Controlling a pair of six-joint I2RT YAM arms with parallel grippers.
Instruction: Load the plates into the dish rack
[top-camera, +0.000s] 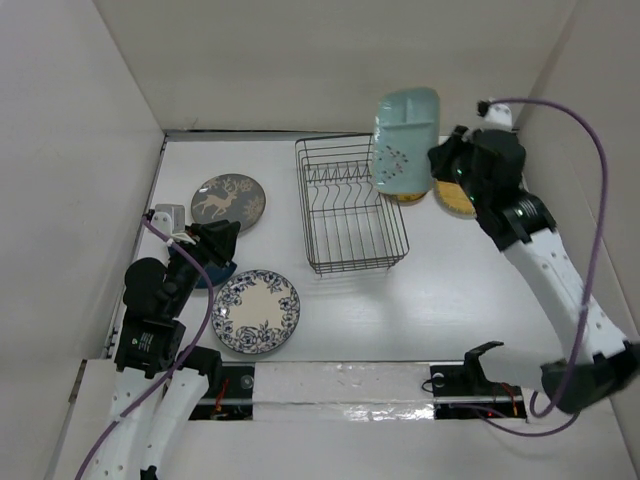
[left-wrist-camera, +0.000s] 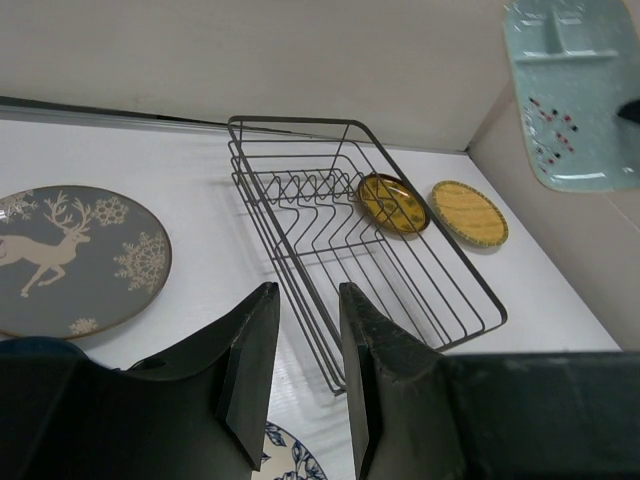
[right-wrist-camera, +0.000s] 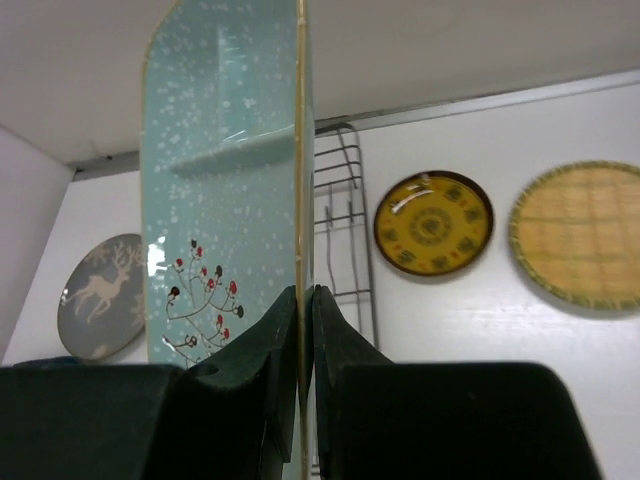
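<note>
The rack's amber-plate side is below my right gripper, to its left in the top view. My right gripper will therefore swing over that side next and go down to release.
My right gripper is shut on the rim of the pale green rounded-square plate and holds it on edge in the air over the right end of the dish rack; the plate fills the left of the right wrist view. The rack is an empty dark wire basket. The amber plate and the yellow round plate lie flat right of the rack. The grey deer plate and the white and blue floral plate lie left of it. My left gripper is open and empty above the dark blue plate.
White walls close in the table at the back and both sides. The rack stands in the middle, its long side running away from me. Purple cables trail from both arms.
</note>
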